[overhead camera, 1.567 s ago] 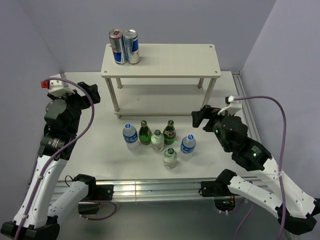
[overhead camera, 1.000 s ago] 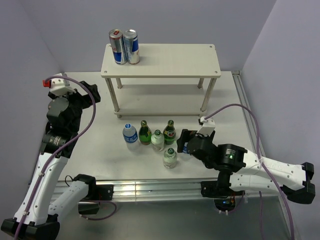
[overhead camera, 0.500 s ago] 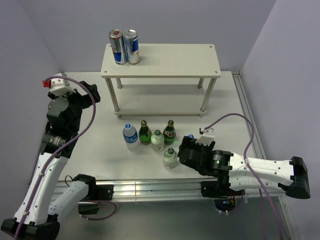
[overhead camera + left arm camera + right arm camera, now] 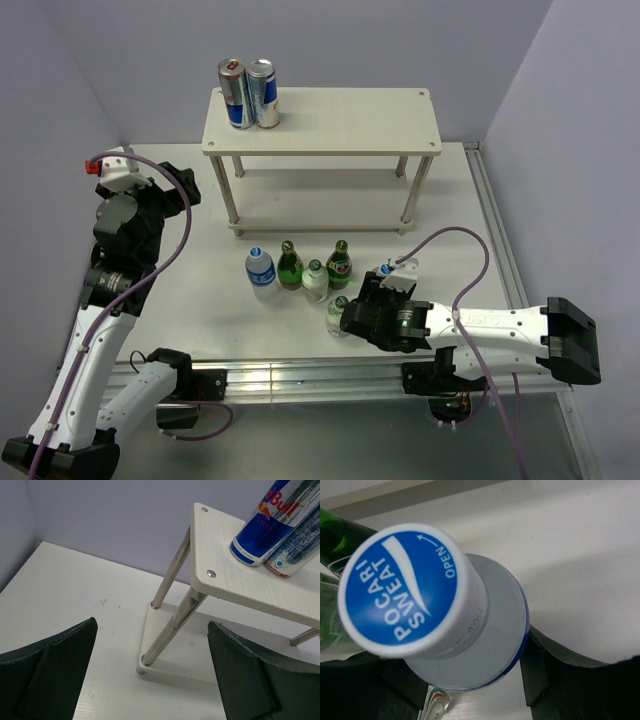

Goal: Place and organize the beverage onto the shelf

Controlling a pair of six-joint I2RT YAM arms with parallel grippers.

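Observation:
My right gripper holds the bottle and should raise it up and outward, then lower and release it onto the top board's empty end, located above and outward.
The cream-white shelf stands at the back, and its corner and legs show in the left wrist view. Two cans stand on its top board at the left. Several bottles stand in a cluster in front of it. My right gripper is low at the cluster's right end, shut on the body of a blue-capped Pocari Sweat bottle, whose cap shows above the arm. My left gripper hangs open at the left, facing the shelf's left legs, with nothing in it.
A green glass bottle and a pale bottle stand close to the left of the held bottle. The shelf's lower board lies behind the cluster. A metal rail runs along the table's right edge.
The right arm swung in low from the right to the rightmost bottle, and its jaws closed on the bottle's body. The left arm has not moved.

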